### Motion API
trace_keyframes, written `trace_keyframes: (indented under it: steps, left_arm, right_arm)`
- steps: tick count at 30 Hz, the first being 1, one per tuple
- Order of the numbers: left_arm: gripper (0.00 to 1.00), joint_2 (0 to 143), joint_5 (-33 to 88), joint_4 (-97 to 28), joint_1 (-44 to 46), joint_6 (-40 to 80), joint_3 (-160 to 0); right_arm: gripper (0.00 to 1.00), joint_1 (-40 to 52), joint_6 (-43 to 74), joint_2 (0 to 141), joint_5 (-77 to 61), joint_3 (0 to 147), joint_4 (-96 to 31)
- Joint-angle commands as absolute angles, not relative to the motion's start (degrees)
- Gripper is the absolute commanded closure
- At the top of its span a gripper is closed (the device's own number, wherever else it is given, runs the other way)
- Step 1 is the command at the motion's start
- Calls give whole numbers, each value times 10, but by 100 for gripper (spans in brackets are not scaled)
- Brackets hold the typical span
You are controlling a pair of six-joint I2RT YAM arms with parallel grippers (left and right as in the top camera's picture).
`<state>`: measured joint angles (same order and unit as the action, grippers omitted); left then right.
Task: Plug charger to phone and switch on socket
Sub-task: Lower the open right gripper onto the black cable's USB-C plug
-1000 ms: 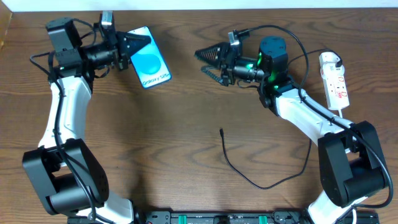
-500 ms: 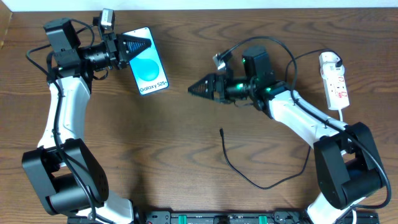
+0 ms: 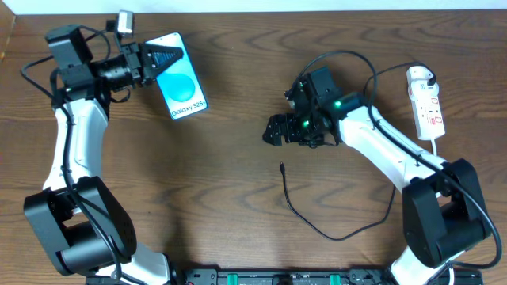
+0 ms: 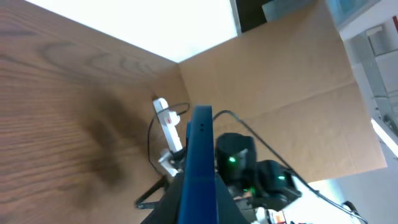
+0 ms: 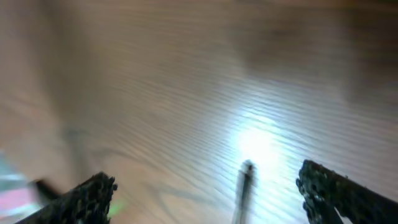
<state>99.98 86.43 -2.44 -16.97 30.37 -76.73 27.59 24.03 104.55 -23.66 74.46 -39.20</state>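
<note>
My right gripper comes back and down onto the black connector next.
My left gripper is shut on the top end of the phone, whose blue screen reads "Galaxy S25". It holds the phone off the table at the upper left. In the left wrist view the phone shows edge-on between the fingers. The charger is a thin black cable on the table, with its connector tip at mid-table. My right gripper is open and points down, above and just behind the tip. The right wrist view, blurred, shows the tip between the open fingers. The white socket strip lies at the far right.
The socket's white cord runs down the right side near my right arm. The black cable loops toward the table's front edge. A cardboard wall stands beyond the table in the left wrist view.
My right gripper has swung from pointing left to pointing down over the connector tip. My left gripper has drawn the phone slightly left and turned it.
</note>
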Motion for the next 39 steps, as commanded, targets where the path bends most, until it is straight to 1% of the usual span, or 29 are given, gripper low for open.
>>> trace_keyframes:
  steps: [1,6,14,21,25,34,37,39]
  left_arm:
    - [93,1000,874,-20,-182,296,-769]
    - [93,1000,874,-20,-186,296,-769]
    - [93,1000,874,-21,-186,296,-769]
    - [93,1000,874,-21,-186,296,-769]
    - [92,1000,874,-21,-186,296,-769]
    - [93,1000,874,-21,-186,295,-769]
    - [93,1000,874,-21,-186,296,-769]
    - [92,1000,874,-20,-186,296,-769]
  right_arm:
    - [8,321,220,1037,-95,775,-430]
    - [11,375,278,1039,-32,775,-460]
    - [10,439,363,1039,46,766,-484]
    - [11,442,368,1042,60,741,-490]
    - [8,442,368,1042,61,703,-456]
    - [6,443,377,1042,39,649,-404]
    - [12,444,377,1042,37,635,-389]
    - [20,444,378,1042,36,625,-378]
